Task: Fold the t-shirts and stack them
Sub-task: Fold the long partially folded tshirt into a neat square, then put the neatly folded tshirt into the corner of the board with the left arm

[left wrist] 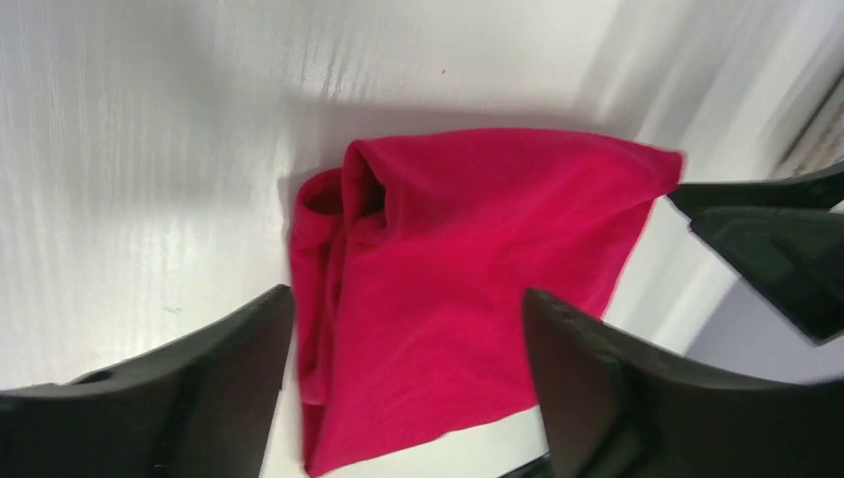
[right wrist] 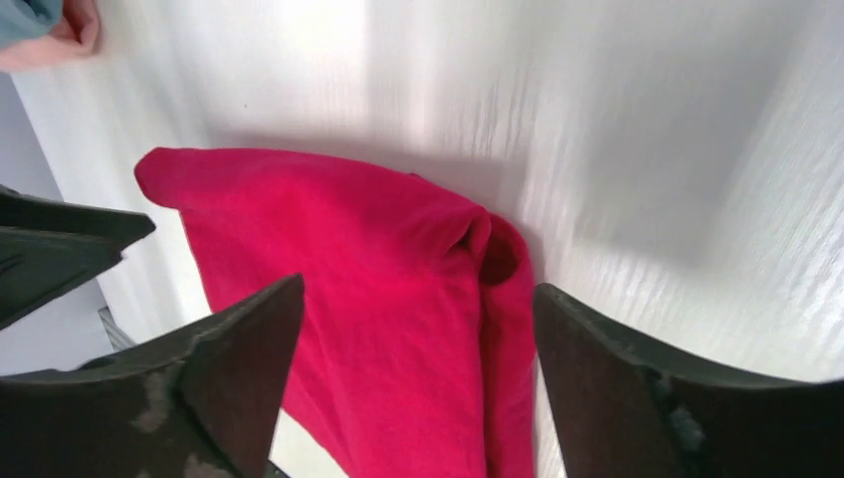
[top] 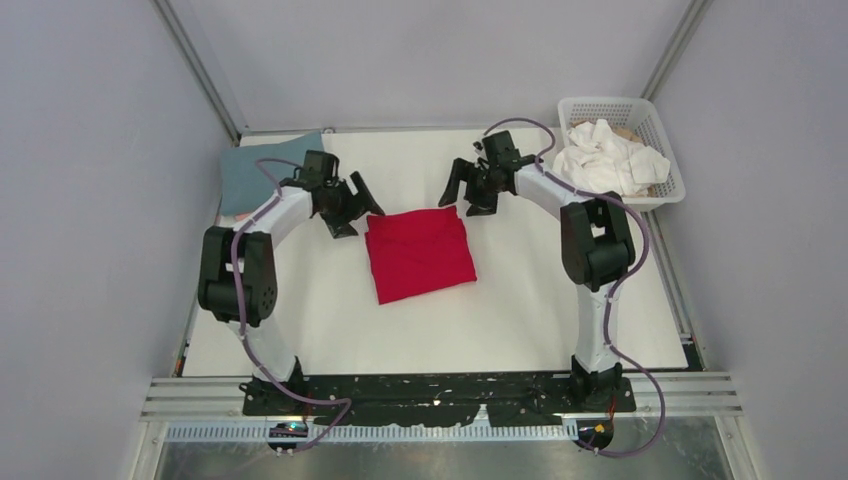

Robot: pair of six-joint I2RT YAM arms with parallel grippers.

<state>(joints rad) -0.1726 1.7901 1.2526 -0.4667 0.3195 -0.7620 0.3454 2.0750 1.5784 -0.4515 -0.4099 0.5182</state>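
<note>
The red t-shirt lies folded, so the robot's left gripper should go back down onto the middle of the bright red t-shirt's side edge (top: 374,265) (left wrist: 313,337) nearest the blue-grey one.
A folded bright red t-shirt (top: 418,253) lies flat in the middle of the table; it also shows in the left wrist view (left wrist: 468,289) and the right wrist view (right wrist: 378,299). My left gripper (top: 352,206) is open and empty, just off the shirt's far left corner. My right gripper (top: 468,190) is open and empty, just beyond its far right corner. A folded blue-grey t-shirt (top: 262,170) lies at the far left, with a salmon pink one under it (right wrist: 70,40). White t-shirts (top: 608,158) are heaped in the basket.
A white plastic lattice basket (top: 665,150) stands at the far right corner of the table. Grey walls close in the left, right and back. The black arm bases sit at the near edge.
</note>
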